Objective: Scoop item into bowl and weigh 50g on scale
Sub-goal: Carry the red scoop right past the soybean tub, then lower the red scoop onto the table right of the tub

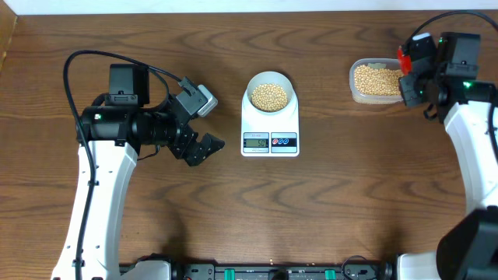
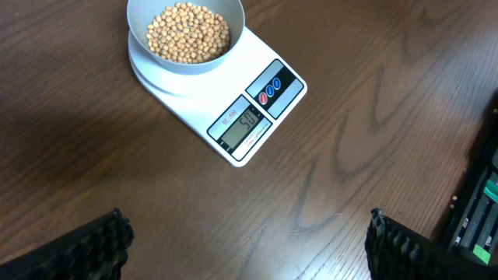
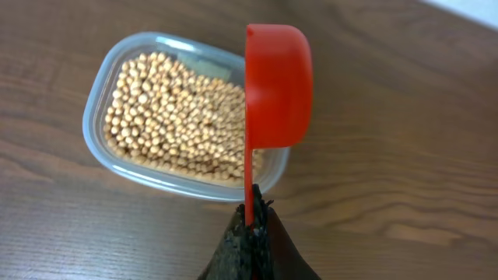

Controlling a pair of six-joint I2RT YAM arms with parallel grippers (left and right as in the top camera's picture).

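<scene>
The weighing is done. My right gripper should next tilt and move back and down to the bare wood near the tub to release the scoop.
The white bowl holds tan beans and stands on the white scale, mid-table. In the left wrist view the bowl sits on the scale, whose display reads about 50. My left gripper is open and empty, left of the scale; its fingertips straddle bare wood. My right gripper is shut on the handle of a red scoop, held on edge over the right rim of a clear tub of beans. The scoop shows at the far right.
The clear tub of beans stands at the back right, right of the scale. Wooden tabletop surrounds everything. The left arm's black cable loops over the back left. A dark rack of equipment lines the table's front edge.
</scene>
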